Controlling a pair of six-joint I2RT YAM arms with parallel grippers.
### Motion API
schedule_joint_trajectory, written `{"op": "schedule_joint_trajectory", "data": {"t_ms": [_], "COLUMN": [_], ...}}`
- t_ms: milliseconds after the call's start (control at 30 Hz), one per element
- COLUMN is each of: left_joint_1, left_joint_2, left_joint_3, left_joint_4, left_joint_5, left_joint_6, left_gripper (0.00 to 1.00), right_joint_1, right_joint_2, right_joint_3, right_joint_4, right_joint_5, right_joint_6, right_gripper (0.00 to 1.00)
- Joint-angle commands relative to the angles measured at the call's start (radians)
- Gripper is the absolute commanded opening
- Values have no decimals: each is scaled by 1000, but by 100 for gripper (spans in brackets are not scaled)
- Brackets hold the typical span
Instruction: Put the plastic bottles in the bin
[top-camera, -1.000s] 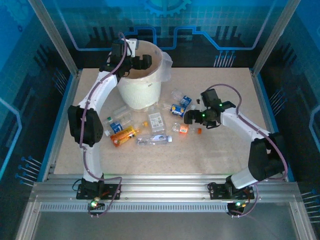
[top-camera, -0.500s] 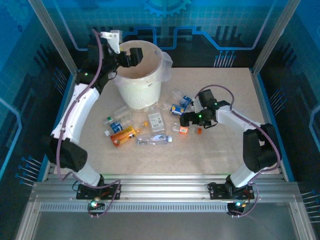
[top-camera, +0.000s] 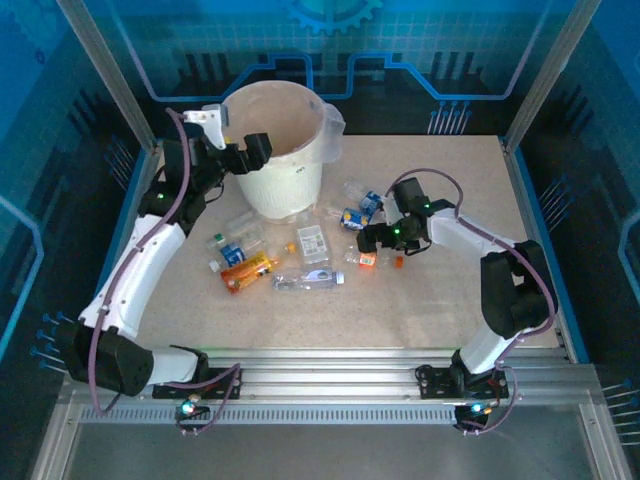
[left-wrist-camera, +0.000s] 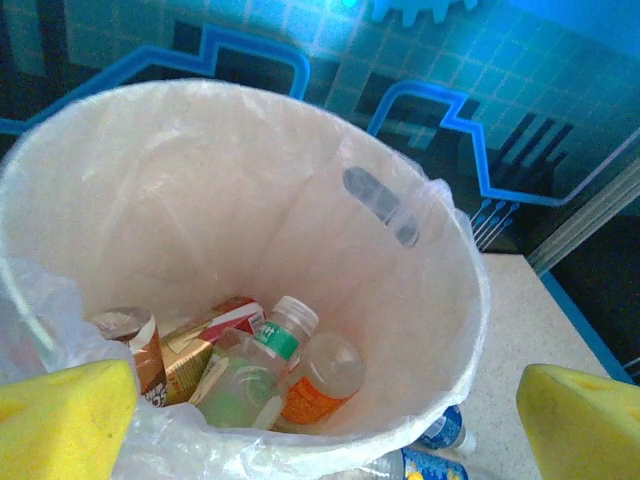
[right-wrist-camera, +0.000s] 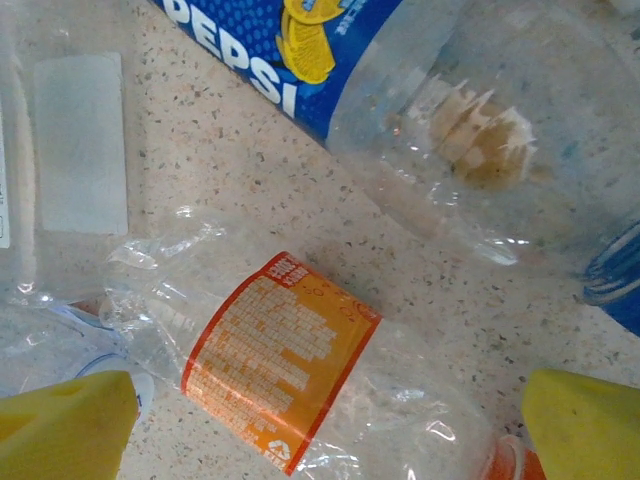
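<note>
The bottle lies slantwise to the open yellow fingertips of my right gripper. My right gripper will next go down and back and turn around the crushed bottle's orange label (top-camera: 367, 261) (right-wrist-camera: 281, 360).
The white bin (top-camera: 282, 188) with its bag liner stands at the back left. My left gripper (top-camera: 252, 150) hangs open just outside its left rim, nothing between its fingers. Looking into the bin (left-wrist-camera: 468, 300), a green-labelled bottle (left-wrist-camera: 262, 345) and an orange-labelled bottle (left-wrist-camera: 322, 388) lie at the bottom. My right gripper (top-camera: 372, 240) is open, low over a crushed clear bottle with an orange label (right-wrist-camera: 280, 360), its yellow fingertips on either side. A blue Pepsi bottle (right-wrist-camera: 330, 50) lies just beyond. Several more bottles lie scattered on the table, among them an orange one (top-camera: 247, 270) and a clear one (top-camera: 310, 279).
Brown and red cartons (left-wrist-camera: 195, 350) lie in the bin beside the bottles. A flat clear packet (top-camera: 313, 241) lies among the scattered bottles. Metal posts and blue walls close in the table (top-camera: 440, 310) at the sides and back.
My left arm has drawn back from over the bin, leftward and toward the near side, its gripper now beside the left rim. The right gripper has edged slightly left over the orange-labelled bottle.
</note>
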Motion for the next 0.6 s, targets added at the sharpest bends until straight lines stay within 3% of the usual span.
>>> {"op": "schedule_joint_trajectory", "data": {"t_ms": [0,567], "left_joint_1": [-9,-9], "left_joint_2": [-49,-86], "left_joint_3": [-20,-61], "left_joint_4": [50,52], "left_joint_5": [-50,-91], "left_joint_6": [-15,-8], "left_gripper": [99,99], "right_joint_1": [24,92], "right_joint_2": [16,-28], "right_joint_3": [5,-52], "right_joint_4": [-29,-95], "right_joint_5": [16,53], "right_joint_6": [-18,1], "right_gripper": [100,100]}}
